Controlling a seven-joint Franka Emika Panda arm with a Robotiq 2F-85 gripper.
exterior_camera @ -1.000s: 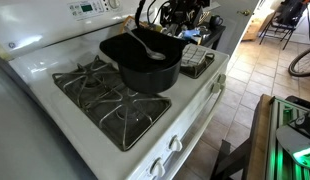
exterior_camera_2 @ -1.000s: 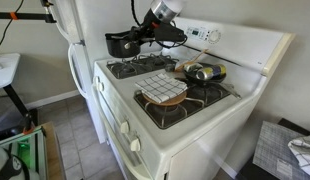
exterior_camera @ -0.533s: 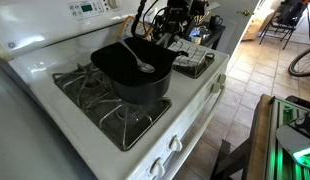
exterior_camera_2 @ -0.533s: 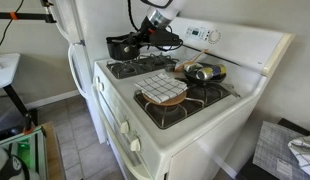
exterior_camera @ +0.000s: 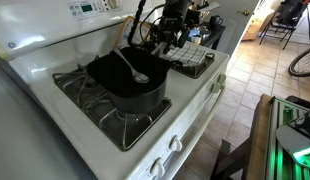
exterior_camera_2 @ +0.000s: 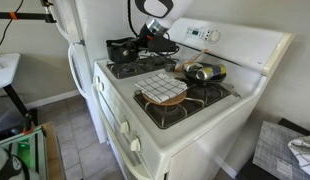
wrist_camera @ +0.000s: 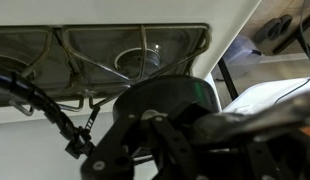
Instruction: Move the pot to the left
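My gripper lowers the pot (exterior_camera: 125, 80) next until it rests on the burner grates below them both, then releases the pot's rim.
The large black pot (exterior_camera: 125, 80) is over the burner grates of the white stove (exterior_camera: 40, 70), with a silver spoon (exterior_camera: 136, 68) lying inside it. It also shows in an exterior view (exterior_camera_2: 121, 47) at the stove's far end. My gripper (exterior_camera: 159, 44) is shut on the pot's rim on the side toward the other burners, and holds it a little above the grates (exterior_camera_2: 145, 42). In the wrist view the gripper (wrist_camera: 160, 120) and the pot's dark wall (wrist_camera: 165, 92) fill the lower half, with a grate (wrist_camera: 115, 45) beyond.
A checkered towel on a trivet (exterior_camera: 198, 62) lies on the burner beside the pot. A black frying pan with cans in it sits on another burner. The back panel (exterior_camera_2: 210, 35) and front knobs (exterior_camera: 165, 150) border the cooktop.
The gripper has carried the pot across the cooktop, away from the checkered towel and lower toward the grates. The spoon has stayed inside it.
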